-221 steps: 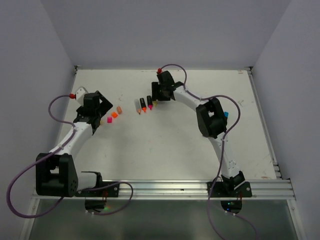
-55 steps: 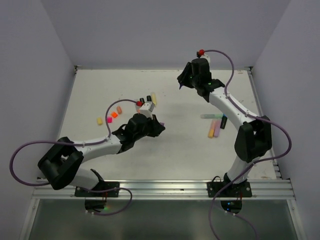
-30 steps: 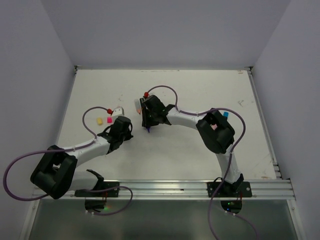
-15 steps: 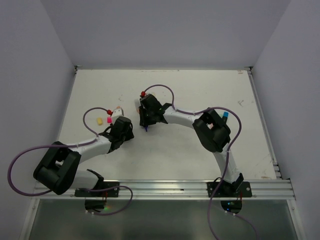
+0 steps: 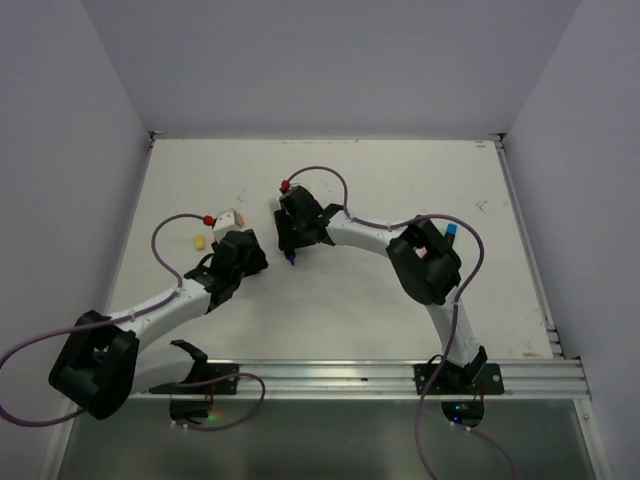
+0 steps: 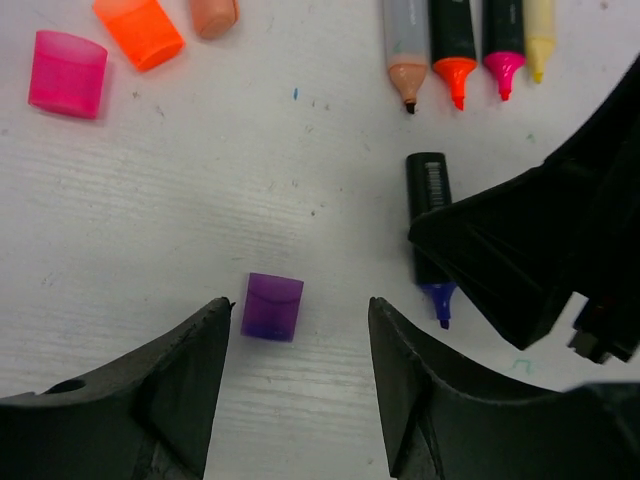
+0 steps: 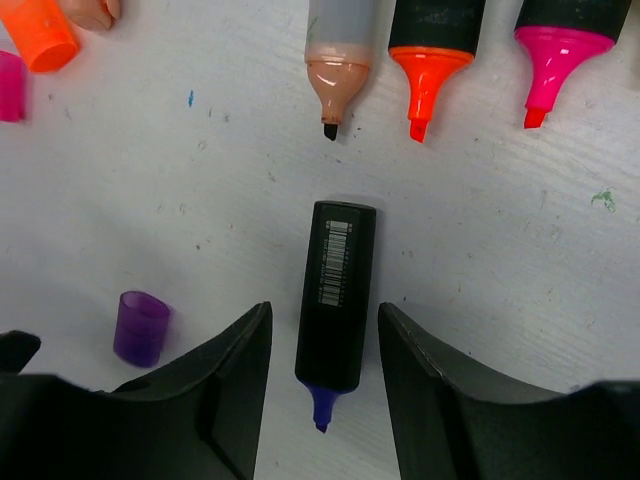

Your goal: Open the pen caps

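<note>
I will move my right gripper up and to the right in the top view, then down beside the blue pen point(image 5: 450, 234), because the tip of the black highlighter is already bare.
A purple pen cap point(image 6: 271, 306) lies loose on the table between the fingers of my open left gripper point(image 6: 300, 322), nearer the left finger and touching neither. My right gripper point(image 7: 323, 318) is open around a black highlighter point(image 7: 336, 280) with a bare purple tip point(image 7: 320, 410); gaps show on both sides of it. The purple cap point(image 7: 140, 327) lies to its left. Pink point(image 6: 68, 73), orange point(image 6: 138, 30) and peach point(image 6: 212, 14) caps lie at the far left. In the top view both grippers point(image 5: 245, 252) point(image 5: 295, 238) are close together mid-table, and a yellow cap point(image 5: 198, 241) lies to their left.
Several uncapped highlighters lie side by side beyond the grippers: peach point(image 7: 340, 50), orange point(image 7: 430, 50), pink point(image 7: 560, 40) and yellow point(image 6: 538, 30). A blue pen point(image 5: 452, 229) shows behind the right arm's elbow. The right gripper's black body point(image 6: 540, 250) sits close on the right in the left wrist view.
Both grippers have narrowed. The left arm's elbow has swung out to the left and its gripper has moved right and come down. The right arm has moved too.
</note>
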You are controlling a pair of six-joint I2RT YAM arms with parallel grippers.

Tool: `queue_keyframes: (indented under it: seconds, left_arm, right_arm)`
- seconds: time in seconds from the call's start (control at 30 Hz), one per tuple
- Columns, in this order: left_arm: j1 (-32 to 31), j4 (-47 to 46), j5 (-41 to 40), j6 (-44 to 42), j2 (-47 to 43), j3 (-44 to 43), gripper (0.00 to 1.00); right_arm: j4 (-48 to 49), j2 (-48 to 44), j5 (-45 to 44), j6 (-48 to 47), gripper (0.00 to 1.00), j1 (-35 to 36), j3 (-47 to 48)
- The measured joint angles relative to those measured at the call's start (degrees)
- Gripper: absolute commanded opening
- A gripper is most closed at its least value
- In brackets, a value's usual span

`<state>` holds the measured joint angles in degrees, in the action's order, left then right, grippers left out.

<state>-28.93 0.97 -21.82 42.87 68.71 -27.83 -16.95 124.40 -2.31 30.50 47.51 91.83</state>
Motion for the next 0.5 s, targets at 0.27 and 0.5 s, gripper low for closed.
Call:
queue_keyframes:
  seconds: [0.27, 0.5]
  left_arm:
    - [0.02, 1.36, 1.07, -0.96, -10.84, 0.00, 0.61]
    - [0.02, 0.26, 6.16, -2.23, -11.10, -0.35, 0.62]
  right_arm:
    - [-3.43, -3.15, -5.18, -1.79, 0.53, -0.44, -0.59]
    - [-4.87, -19.71, -5.79, 0.24, 0.52, -13.35, -10.05]
